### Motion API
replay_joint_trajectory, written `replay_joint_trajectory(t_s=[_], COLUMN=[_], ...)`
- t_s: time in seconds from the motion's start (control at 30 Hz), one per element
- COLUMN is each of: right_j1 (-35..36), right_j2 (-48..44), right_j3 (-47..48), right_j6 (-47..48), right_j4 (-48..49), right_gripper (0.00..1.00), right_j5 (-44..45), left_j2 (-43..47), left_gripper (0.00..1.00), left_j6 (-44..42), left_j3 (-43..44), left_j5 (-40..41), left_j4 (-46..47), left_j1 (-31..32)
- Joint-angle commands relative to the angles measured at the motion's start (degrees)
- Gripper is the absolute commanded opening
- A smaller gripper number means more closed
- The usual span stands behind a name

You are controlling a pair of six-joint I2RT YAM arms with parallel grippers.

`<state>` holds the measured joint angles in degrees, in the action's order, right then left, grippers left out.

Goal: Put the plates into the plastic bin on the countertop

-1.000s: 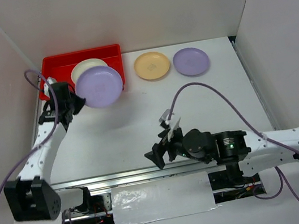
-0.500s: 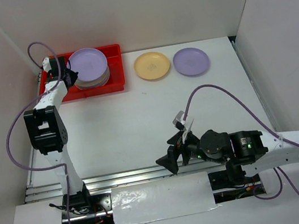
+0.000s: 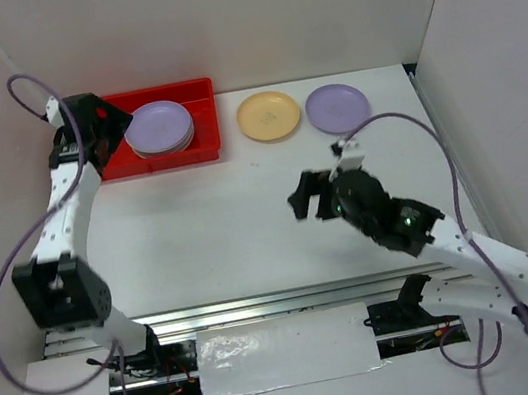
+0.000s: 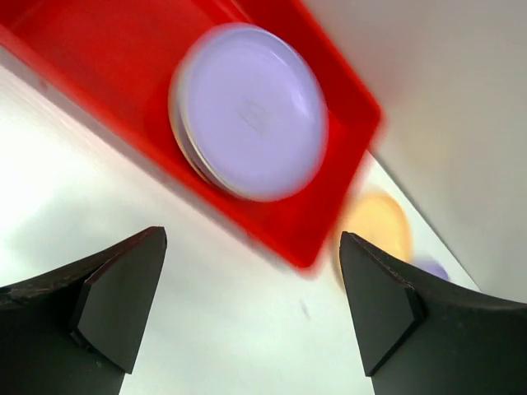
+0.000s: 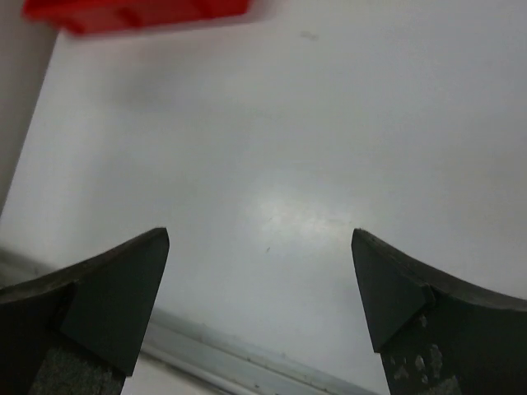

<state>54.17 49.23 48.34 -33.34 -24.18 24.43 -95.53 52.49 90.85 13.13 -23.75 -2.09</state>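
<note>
My right gripper reaches outward and down to the purple plate outside the bin (image 3: 201, 91) next, onto its rim farthest from the yellow plate.
The red plastic bin (image 3: 201, 91) stands at the back left of the white countertop (image 3: 208, 227). Inside it lies a stack of plates with a purple plate (image 3: 159, 127) on top. My left gripper (image 3: 107, 130) hovers open at the bin's left end, apart from the stack. In the left wrist view the stack (image 4: 251, 111) lies in the bin (image 4: 99, 58) beyond the empty left gripper (image 4: 253, 237). A yellow plate (image 3: 269, 116) and another purple plate (image 3: 337, 108) lie on the countertop right of the bin. My right gripper (image 3: 307, 198) is open over the table's middle, holding nothing.
White walls enclose the table at the back, left and right. A metal rail (image 3: 262, 304) runs along the front edge. The right wrist view shows bare table (image 5: 272, 148), a strip of the rail (image 5: 230, 366) and the bin's edge (image 5: 136, 15) at the top left.
My left gripper opened and let go of the purple plate, which now tops the stack in the bin, then drew back left. The right arm swung from the front edge toward the table's middle.
</note>
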Motion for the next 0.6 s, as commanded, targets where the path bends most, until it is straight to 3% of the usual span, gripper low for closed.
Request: replay_joint_trajectory(t_s=[0.0, 0.03, 0.1, 0.2, 0.27, 0.33, 0.4, 0.43, 0.57], right_j1=[-28.64, -33.73, -43.83, -52.46, -56.60, -61.00, -62.70, -62.61, -61.91], right_j2=[6.29, 11.88, 18.76, 33.96, 43.55, 51.00, 58.41, 63.22, 73.18], right_j3=[-0.43, 0.35, 3.24, 15.16, 17.84, 19.86, 27.83, 35.00, 49.63], right_j6=[-8.74, -10.15, -13.31, -15.43, -15.44, -14.82, -15.70, -16.31, -16.49], right_j4=[11.57, 12.66, 13.90, 15.74, 20.81, 32.24, 27.73, 19.17, 6.54], right_gripper=[1.00, 1.00, 1.00, 1.00, 1.00, 1.00, 1.00, 1.00, 1.00], right_j5=[-19.18, -22.72, -20.48, -18.80, -26.04, -34.04, -31.31, -28.67, -24.60], left_j2=[16.48, 18.69, 23.53, 28.01, 30.39, 30.14, 27.60, 27.59, 28.99], left_gripper=[0.99, 0.99, 0.99, 0.99, 0.99, 0.99, 0.99, 0.99, 0.99], left_j6=[-2.89, -4.14, -5.02, -7.31, -7.32, -8.19, -9.15, -8.90, -7.66], left_j3=[-9.08, -13.63, -16.83, -23.33, -28.17, -28.98, -26.08, -25.46, -27.21], left_j5=[-2.63, -3.88, -5.90, -7.23, -7.76, -10.12, -9.00, -7.43, -4.95], left_j4=[-0.71, -0.69, -2.43, -3.67, -1.04, 0.10, -3.04, -3.84, -2.01], left_j1=[7.15, 9.27, 15.49, 22.88, 26.07, 29.24, 32.75, 35.20, 37.68])
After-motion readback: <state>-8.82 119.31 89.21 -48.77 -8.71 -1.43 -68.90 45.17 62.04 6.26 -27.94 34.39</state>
